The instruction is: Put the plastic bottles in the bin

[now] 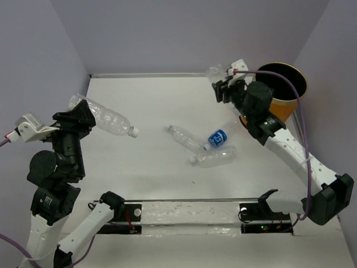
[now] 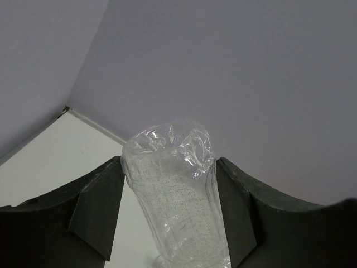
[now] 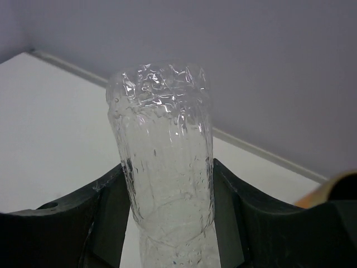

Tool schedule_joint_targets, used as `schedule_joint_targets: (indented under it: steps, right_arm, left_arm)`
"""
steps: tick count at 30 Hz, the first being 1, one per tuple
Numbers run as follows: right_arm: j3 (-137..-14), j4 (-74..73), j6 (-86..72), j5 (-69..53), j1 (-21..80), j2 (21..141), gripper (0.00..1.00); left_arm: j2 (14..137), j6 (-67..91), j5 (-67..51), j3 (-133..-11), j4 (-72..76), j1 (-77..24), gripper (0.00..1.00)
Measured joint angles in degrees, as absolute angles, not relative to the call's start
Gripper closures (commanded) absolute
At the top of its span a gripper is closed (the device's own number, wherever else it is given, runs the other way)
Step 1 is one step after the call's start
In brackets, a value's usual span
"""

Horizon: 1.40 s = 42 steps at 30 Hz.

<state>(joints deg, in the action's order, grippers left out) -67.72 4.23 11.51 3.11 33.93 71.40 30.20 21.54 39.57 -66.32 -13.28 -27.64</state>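
Next I should swing my right gripper to the right in the top view, then release the clear bottle over the bin's opening.
My left gripper is shut on a clear crinkled bottle with a white cap, held in the air over the table's left side; the bottle's base fills the left wrist view. My right gripper is shut on another clear bottle and holds it up at the back, just left of the orange-yellow bin; that bottle stands between the fingers in the right wrist view. Three bottles lie mid-table: a clear one, one with a blue label, and a clear one.
Purple walls close the table at the back and sides. The bin stands in the back right corner; its rim shows at the right edge of the right wrist view. Black arm mounts run along the near edge.
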Motion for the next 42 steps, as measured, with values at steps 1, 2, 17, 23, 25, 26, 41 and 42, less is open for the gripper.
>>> schedule_joint_targets:
  steps: [1,2,17,23,25,26,41,42]
  right_arm:
    - [-68.27,4.69,11.29,4.89,29.56,71.16,0.64]
    - [-68.82,4.64,11.29,6.15,27.46,71.37,0.64]
    - [-80.75,13.26,-4.51,12.56,-6.66,86.87,0.15]
    - [-76.9,11.35,-12.88,8.38,-9.91,85.84,0.0]
    - [-76.27,9.06,-15.77,6.68,-10.52,84.12,0.02]
    - [-75.77,7.9,-17.3,4.97,-10.68,82.7,0.04]
    - [-61.73,9.06,-27.44,-46.35,13.43,62.37,0.0]
    - [-60.64,9.19,-27.94,-47.64,14.15,62.13,0.0]
  left_arm:
    - [30.17,21.56,38.98,-66.72,-12.97,-27.64,0.59]
    - [30.15,21.56,38.28,-67.05,-12.58,-27.62,0.59]
    - [42.94,25.39,21.54,-64.69,-6.46,-27.64,0.59]
    - [53.95,26.48,15.14,-68.79,-5.08,-27.64,0.59]
    - [57.39,27.11,13.87,-70.78,-4.93,-28.01,0.59]
    - [58.74,27.53,13.37,-71.66,-4.78,-28.38,0.59]
    - [77.34,29.78,6.07,-79.4,7.84,-43.68,0.55]
    - [78.3,29.56,5.89,-79.64,8.03,-44.56,0.55]
